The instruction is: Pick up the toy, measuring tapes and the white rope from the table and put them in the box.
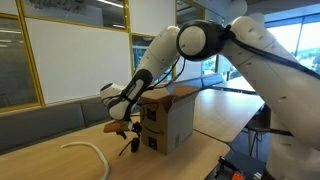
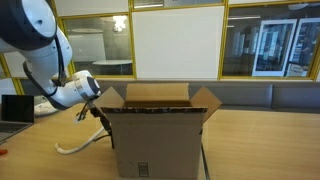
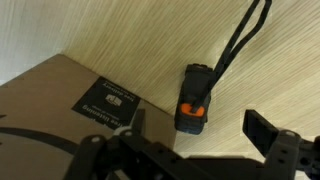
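Observation:
The measuring tape is below, between both of my open fingers. I will therefore lower my gripper onto its black and orange body (image 1: 135,145) beside the box (image 1: 170,120) and close my fingers.
A black and orange measuring tape (image 3: 195,100) with a long black strap lies on the wooden table right beside the cardboard box (image 3: 60,90). My gripper (image 3: 200,135) is open and hovers above the tape, one finger on each side, holding nothing. In both exterior views the gripper (image 1: 126,135) (image 2: 92,115) hangs low next to the box (image 1: 170,120) (image 2: 160,140), whose flaps stand open. The white rope lies curved on the table close to the gripper (image 1: 95,152) (image 2: 75,148). No toy can be made out.
The wooden table (image 1: 40,160) runs to a bench and glass partitions behind. A laptop (image 2: 15,108) stands at one end of the table. The arm's large white links (image 1: 200,40) reach down beside the box.

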Robot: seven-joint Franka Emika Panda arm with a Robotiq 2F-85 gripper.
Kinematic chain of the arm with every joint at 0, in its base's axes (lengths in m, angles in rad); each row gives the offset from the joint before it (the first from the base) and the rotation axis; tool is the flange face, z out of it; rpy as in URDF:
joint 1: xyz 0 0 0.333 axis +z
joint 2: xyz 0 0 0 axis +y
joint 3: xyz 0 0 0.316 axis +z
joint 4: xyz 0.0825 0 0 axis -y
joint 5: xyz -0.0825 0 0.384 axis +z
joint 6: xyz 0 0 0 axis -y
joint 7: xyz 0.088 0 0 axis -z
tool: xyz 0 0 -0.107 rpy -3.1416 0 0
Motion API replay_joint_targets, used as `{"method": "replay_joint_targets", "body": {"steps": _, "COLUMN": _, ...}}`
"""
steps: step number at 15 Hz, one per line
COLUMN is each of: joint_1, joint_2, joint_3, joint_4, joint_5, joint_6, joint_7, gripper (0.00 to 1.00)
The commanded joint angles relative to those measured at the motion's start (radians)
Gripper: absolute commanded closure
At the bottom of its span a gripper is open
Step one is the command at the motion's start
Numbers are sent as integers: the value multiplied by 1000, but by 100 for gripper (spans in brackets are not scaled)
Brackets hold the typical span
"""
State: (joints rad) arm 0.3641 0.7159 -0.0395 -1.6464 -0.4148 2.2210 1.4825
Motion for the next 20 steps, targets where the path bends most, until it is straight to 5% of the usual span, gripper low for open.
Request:
{"method": "replay_joint_targets", "body": {"steps": 1, "joint_1": -26, "joint_2": 53, "joint_3": -5, "joint_4": 51, "joint_5": 23, "joint_6": 37, "joint_7": -58, "gripper": 0}}
{"method": "replay_joint_targets", "body": {"steps": 7, "joint_1": -65, "joint_2": 119, "joint_3": 6, "joint_4": 92, "joint_5": 95, "joint_6": 41, "joint_7": -145, "gripper": 0}}
{"method": "replay_joint_targets", "body": {"steps": 8, "joint_1": -69, "joint_2": 123, "joint_3": 8, "joint_4": 95, "joint_5": 108, "joint_6": 46, "joint_7": -163, "gripper": 25}}
{"method": "replay_joint_targets", "body": {"steps": 9, "joint_1": -72, "joint_2": 130, "joint_3": 8, "joint_4": 100, "joint_5": 122, "joint_6": 46, "joint_7": -179, "gripper": 26}}
{"method": "replay_joint_targets", "body": {"steps": 16, "joint_1": -78, "joint_2": 146, "joint_3": 5, "joint_4": 120, "joint_5": 198, "joint_6": 46, "joint_7": -256, "gripper": 80}}
{"method": "replay_joint_targets", "body": {"steps": 20, "joint_1": -77, "joint_2": 92, "joint_3": -4, "joint_4": 67, "joint_5": 213, "joint_6": 68, "joint_7": -254, "gripper": 80}}
